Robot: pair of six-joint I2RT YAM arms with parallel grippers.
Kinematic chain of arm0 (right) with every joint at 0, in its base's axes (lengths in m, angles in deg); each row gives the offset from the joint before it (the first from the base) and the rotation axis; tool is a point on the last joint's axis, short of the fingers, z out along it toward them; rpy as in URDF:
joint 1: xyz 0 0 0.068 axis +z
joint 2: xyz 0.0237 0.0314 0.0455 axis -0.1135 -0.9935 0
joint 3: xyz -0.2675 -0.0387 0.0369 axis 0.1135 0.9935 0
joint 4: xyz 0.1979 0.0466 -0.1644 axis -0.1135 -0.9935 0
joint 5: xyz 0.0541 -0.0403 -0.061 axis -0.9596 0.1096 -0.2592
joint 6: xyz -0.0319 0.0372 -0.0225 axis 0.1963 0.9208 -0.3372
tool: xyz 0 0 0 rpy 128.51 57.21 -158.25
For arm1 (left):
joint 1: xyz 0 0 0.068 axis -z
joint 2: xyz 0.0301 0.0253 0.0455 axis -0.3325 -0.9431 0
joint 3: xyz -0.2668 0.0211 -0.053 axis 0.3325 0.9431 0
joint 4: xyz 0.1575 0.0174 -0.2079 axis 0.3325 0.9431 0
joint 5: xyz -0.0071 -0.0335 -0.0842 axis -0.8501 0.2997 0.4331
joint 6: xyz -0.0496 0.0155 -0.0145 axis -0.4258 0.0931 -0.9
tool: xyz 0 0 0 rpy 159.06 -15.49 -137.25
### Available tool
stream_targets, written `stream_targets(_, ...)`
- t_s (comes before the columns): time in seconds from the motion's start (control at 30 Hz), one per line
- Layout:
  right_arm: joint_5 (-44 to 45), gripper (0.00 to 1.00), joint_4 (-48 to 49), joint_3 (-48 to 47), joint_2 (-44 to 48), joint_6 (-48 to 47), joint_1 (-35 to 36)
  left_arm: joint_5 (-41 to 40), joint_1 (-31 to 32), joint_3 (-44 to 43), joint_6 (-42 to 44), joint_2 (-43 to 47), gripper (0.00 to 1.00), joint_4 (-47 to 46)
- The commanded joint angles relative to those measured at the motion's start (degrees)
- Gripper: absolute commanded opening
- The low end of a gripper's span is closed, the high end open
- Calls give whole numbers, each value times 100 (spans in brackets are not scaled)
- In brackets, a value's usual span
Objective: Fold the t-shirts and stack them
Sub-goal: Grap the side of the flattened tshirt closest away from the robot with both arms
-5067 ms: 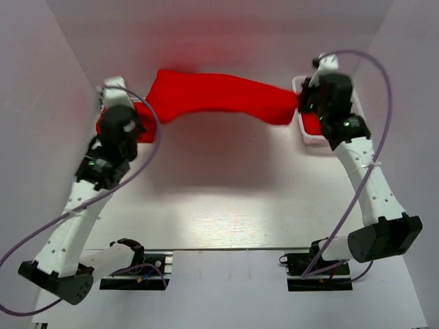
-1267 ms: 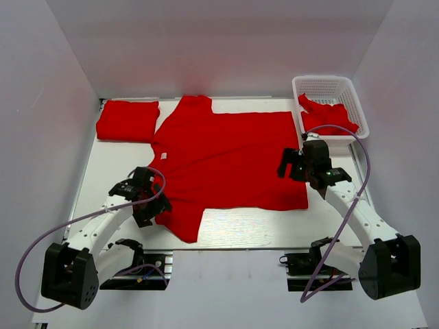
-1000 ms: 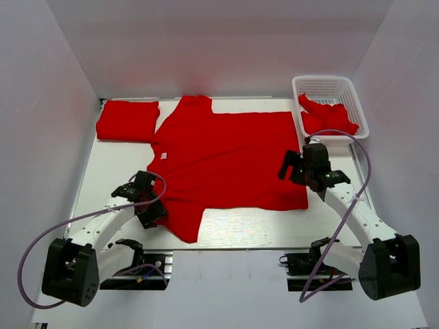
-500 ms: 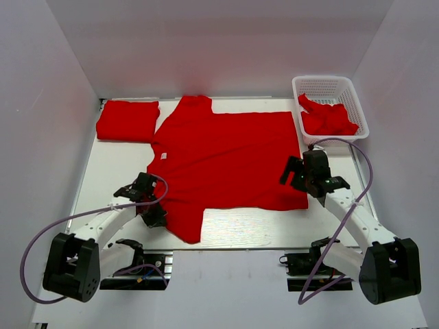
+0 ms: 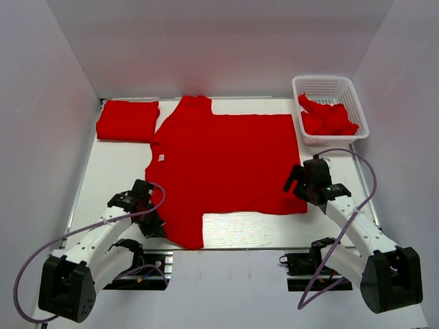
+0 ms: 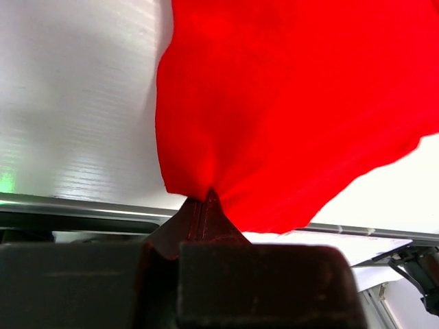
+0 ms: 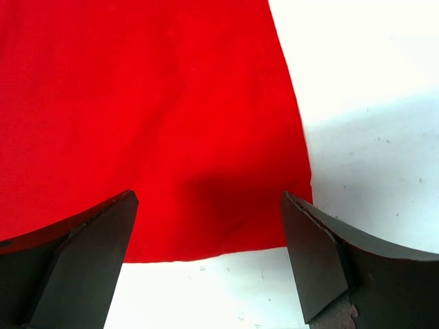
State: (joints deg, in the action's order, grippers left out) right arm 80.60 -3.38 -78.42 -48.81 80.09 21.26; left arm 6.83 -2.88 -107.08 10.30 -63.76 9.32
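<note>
My right gripper's fingers are open, and next they will move back and down to close on the tip of the t-shirt's near hem corner [image 5: 302, 208] [image 7: 276, 234], which lies below and back.
One red t-shirt [image 5: 226, 161] lies spread flat on the table, neck to the left. My left gripper [image 5: 155, 223] is shut on the cloth of its near-left sleeve, and in the left wrist view the t-shirt [image 6: 288, 103] bunches into the closed tips of that gripper [image 6: 204, 200]. My right gripper [image 5: 302, 192] stands open over the t-shirt's near-right hem corner. In the right wrist view that corner of the t-shirt [image 7: 171, 123] lies between the wide-spread fingers [image 7: 96, 236] of the right gripper [image 7: 209, 200], untouched. A folded t-shirt [image 5: 127, 120] lies at the back left.
A white lattice basket [image 5: 329, 81] at the back right holds crumpled red t-shirts [image 5: 328, 120]. White walls enclose the table on the left, back and right. The table's metal front edge [image 5: 240, 248] runs just near of the sleeve.
My left gripper has shut on the sleeve and drawn back toward the near edge. The right gripper has slid nearer along the hem's right corner and opened.
</note>
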Motion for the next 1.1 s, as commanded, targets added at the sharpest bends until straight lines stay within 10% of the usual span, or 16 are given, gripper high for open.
stream_targets(0.0, 137, 90, -25, 116, 59, 313, -24, 133, 16, -164, 66, -186, 0, 38)
stream_targets(1.07, 875, 78, -1396, 511, 665, 1218, -15, -104, 16, -542, 232, -336, 0, 248)
